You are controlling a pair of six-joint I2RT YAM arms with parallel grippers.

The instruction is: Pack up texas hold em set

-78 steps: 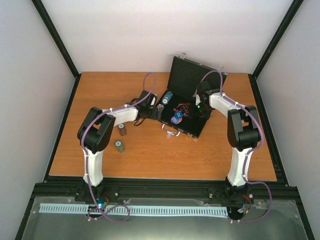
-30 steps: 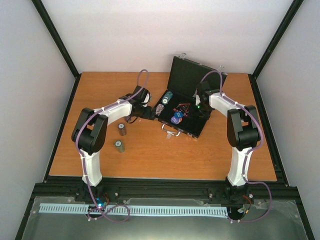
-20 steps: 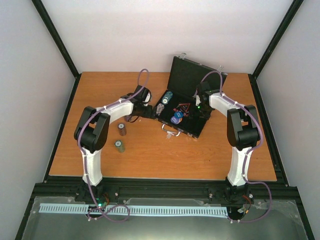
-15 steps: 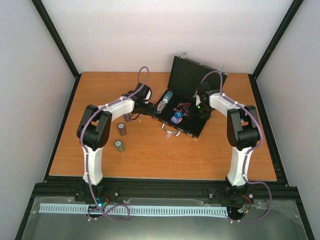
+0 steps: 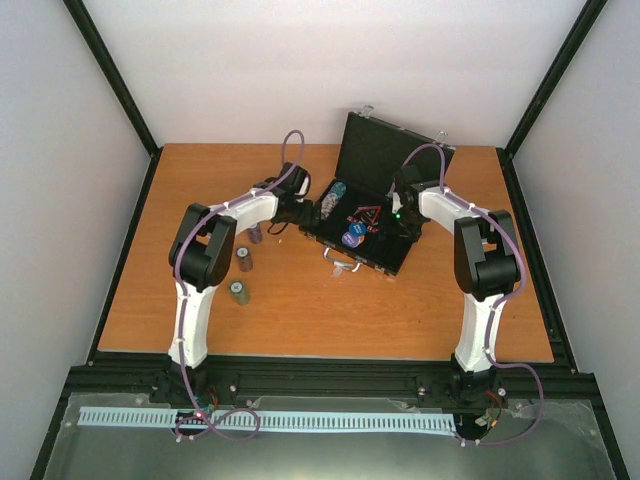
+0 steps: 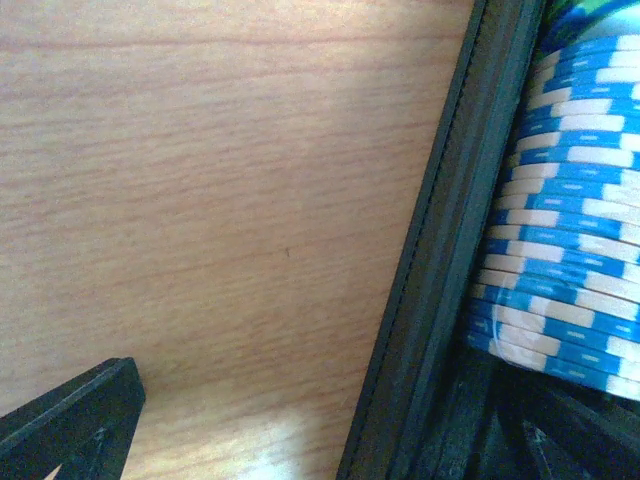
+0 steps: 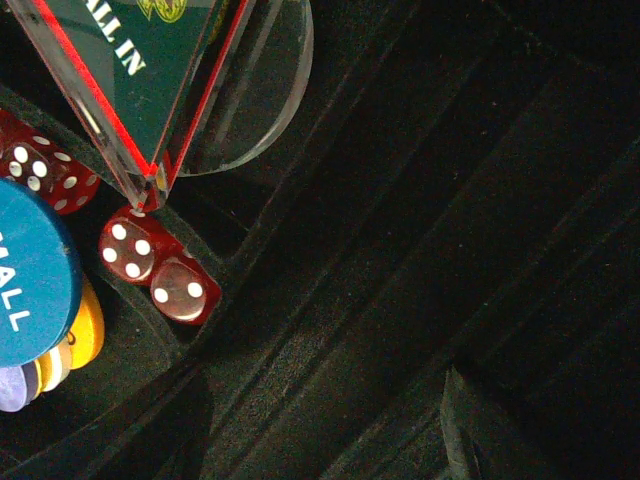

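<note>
My left gripper lifts, moves left in the top view and comes down around the farthest standing chip stack (image 5: 255,233) next, since that's still outside the case.
The black case (image 5: 362,232) lies open at the back middle of the table with its lid up. My left gripper (image 5: 308,212) is open at the case's left wall (image 6: 440,300). One finger (image 6: 70,430) is over the wood outside. A blue-and-white chip stack (image 6: 560,260) lies on its side just inside. My right gripper (image 5: 398,218) is open and low over the case's black foam (image 7: 380,250). Near it lie red dice (image 7: 155,265), the red-edged triangle (image 7: 130,70), a blue disc (image 7: 25,290) and an orange disc (image 7: 85,330).
Three small chip stacks stand on the wood left of the case: one (image 5: 255,233) near my left forearm, one (image 5: 243,259) below it, one (image 5: 238,291) nearer the front. The case's silver handle (image 5: 341,264) faces the front. Walls close in the table.
My left gripper has moved a little toward the back along the case's left wall. The right arm has not moved.
</note>
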